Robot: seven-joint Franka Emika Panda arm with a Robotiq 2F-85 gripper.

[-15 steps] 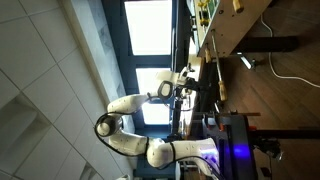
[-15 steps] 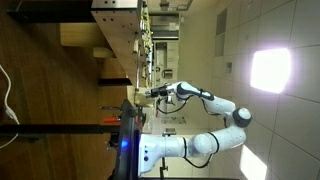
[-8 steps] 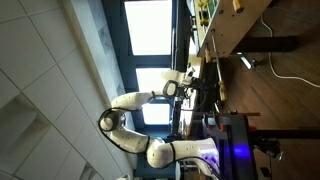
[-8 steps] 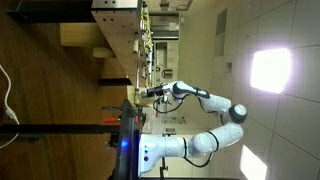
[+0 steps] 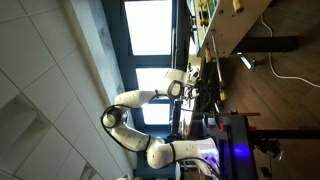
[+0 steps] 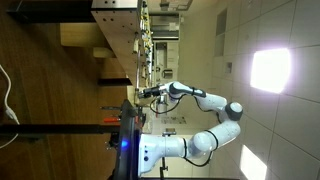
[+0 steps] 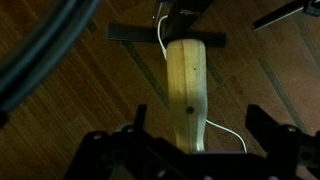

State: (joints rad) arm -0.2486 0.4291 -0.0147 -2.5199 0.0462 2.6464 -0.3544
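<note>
My gripper lowers a little next and brings its open fingers in on the handle's part by the dark hole, since that part lies below, between them.
In the wrist view a pale wooden foosball rod handle, long and narrow with a small dark hole, is well above a brown wooden surface. My gripper hangs over its near end, open, with one dark finger on each side and nothing touching the wood. A thin white cable runs out from under the handle. Both exterior views are turned sideways. They show the white arm stretched out, the gripper close to the handle.
A dark flat bar crosses behind the handle's far end, and a dark curved cable sweeps across the top left. In an exterior view a black stand with a blue light is by the arm's base, and shelves stand beyond.
The arm has moved down, carrying the gripper closer to the wooden surface. The jaws have stayed open.
</note>
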